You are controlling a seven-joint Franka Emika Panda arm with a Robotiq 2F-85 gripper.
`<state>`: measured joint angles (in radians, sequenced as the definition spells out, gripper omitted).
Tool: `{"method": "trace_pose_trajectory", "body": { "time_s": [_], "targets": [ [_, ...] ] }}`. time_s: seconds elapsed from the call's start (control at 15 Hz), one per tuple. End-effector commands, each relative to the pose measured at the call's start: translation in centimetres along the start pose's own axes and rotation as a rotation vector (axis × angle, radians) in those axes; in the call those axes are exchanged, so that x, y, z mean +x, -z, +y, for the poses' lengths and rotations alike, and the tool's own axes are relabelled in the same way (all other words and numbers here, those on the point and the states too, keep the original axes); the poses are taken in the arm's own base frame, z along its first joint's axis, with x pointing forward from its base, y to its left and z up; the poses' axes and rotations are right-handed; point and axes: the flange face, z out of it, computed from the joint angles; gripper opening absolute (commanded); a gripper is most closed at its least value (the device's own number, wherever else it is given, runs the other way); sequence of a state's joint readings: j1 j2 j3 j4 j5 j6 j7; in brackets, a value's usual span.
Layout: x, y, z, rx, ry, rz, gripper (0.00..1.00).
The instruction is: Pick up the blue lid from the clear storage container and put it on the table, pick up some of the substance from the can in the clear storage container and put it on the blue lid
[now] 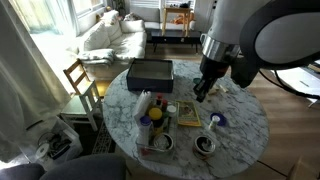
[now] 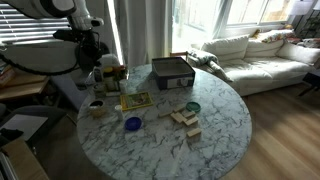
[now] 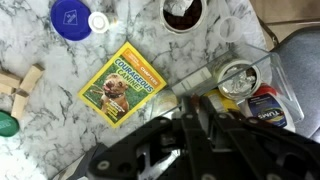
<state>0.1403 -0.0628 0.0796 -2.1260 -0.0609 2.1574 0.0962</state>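
The gripper moves away from the container next and down over the blue lid's middle [image 3: 71, 18] to release there, as the lid lies flat and empty below.
The blue lid [image 3: 70, 17] lies flat on the marble table [image 3: 40, 55], apart from the clear storage container [image 3: 205, 76]. It also shows in both exterior views [image 1: 218, 120] [image 2: 133, 124]. The can [image 3: 238, 77], with a silvery rim, stands inside the container beside a yellow-and-blue item [image 3: 266, 105]. My gripper [image 3: 190, 108] hangs well above the table, near the container's edge and just left of the can. Its fingers are close together, with nothing clearly between them. It shows in both exterior views [image 1: 203, 90] [image 2: 99, 62].
A picture book [image 3: 120, 84] lies next to the container. A dark tin [image 3: 184, 13] and a white cap [image 3: 98, 21] sit near the lid. Wooden blocks [image 3: 20, 88] and a green piece [image 3: 7, 123] lie further off. A black box [image 1: 150, 72] stands at the table's back.
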Motion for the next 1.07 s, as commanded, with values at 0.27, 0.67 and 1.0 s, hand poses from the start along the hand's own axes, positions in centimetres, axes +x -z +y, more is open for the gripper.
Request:
{"method": "trace_pose_trajectory", "body": {
  "time_s": [0.27, 0.67, 1.0],
  "targets": [
    [-1.0, -3.3, 8.0, -0.019, -0.141, -0.098, 0.03],
    [-3.6, -9.8, 15.6, 0.015, -0.238, -0.181, 0.03],
    [-5.3, -15.4, 19.2, 0.018, -0.358, -0.13, 0.03]
  ]
}}
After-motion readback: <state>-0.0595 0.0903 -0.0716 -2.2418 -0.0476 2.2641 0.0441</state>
